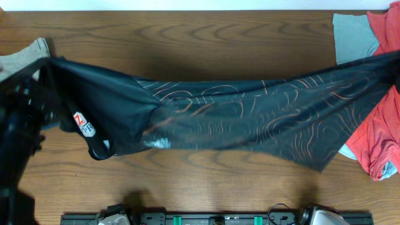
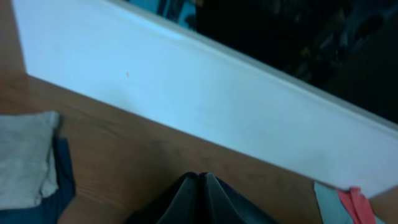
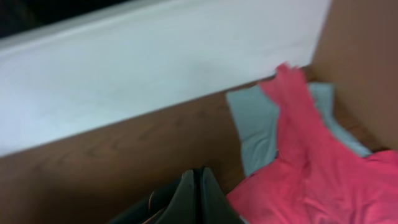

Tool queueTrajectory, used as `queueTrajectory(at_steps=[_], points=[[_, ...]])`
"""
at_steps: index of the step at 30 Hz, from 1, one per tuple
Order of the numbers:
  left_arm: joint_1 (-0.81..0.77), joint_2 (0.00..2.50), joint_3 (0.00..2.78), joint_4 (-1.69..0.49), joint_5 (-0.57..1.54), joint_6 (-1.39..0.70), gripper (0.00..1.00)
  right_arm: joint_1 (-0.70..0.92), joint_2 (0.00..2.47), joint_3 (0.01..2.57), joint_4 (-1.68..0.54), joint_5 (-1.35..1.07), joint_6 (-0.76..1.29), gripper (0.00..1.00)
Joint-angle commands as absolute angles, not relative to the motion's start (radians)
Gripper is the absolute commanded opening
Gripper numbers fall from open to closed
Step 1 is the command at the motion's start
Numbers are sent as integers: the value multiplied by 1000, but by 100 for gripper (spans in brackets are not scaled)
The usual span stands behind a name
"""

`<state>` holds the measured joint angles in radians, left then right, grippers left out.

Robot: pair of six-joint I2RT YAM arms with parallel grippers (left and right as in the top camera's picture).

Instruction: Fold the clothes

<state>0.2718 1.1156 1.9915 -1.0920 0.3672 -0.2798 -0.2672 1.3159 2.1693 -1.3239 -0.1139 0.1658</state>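
Note:
My left gripper will next lose its end of the raised jersey before it opens, as the cloth is stretched between my two grippers and held only at the fingertips.
The black jersey (image 1: 250,119), with thin orange-red contour lines and a white logo patch near its collar, hangs stretched across the wooden table (image 1: 200,37) from the left edge to the right edge. My left gripper (image 2: 201,179) is shut on its left end, with black cloth (image 2: 152,216) bunched under the fingers. In the overhead view the left arm (image 1: 22,119) is a dark mass at the left. My right gripper (image 3: 199,173) is shut on the jersey's right end (image 3: 140,214). It is out of the overhead view.
A grey garment (image 1: 25,56) lies on a dark blue one (image 2: 59,186) at the far left. A red garment (image 1: 381,137) and a light blue one (image 1: 353,37) are piled at the right, partly under the jersey. A white wall (image 2: 186,81) borders the table's far edge.

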Motion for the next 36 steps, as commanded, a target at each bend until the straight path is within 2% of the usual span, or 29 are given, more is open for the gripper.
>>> queueTrajectory(at_steps=[1,8,14,18,25,36], points=[[235,1204,1996,-1083,381,-266,6,-280,1407,2174,-1320,-209,132,1],[176,1412,1996,-1005,381,-266,6,-254,1604,2174,-1239,-251,133,1],[171,1586,1996,-747,381,-274,6,-218,1742,2174,-922,-274,261,1],[170,1616,1996,-679,387,-352,6,-213,1753,2174,-774,-347,348,1],[120,1617,1988,-922,456,-352,6,-212,1746,2174,-967,-339,313,1],[-75,1687,1961,-1055,456,-334,6,-210,1744,2174,-1167,-241,249,1]])
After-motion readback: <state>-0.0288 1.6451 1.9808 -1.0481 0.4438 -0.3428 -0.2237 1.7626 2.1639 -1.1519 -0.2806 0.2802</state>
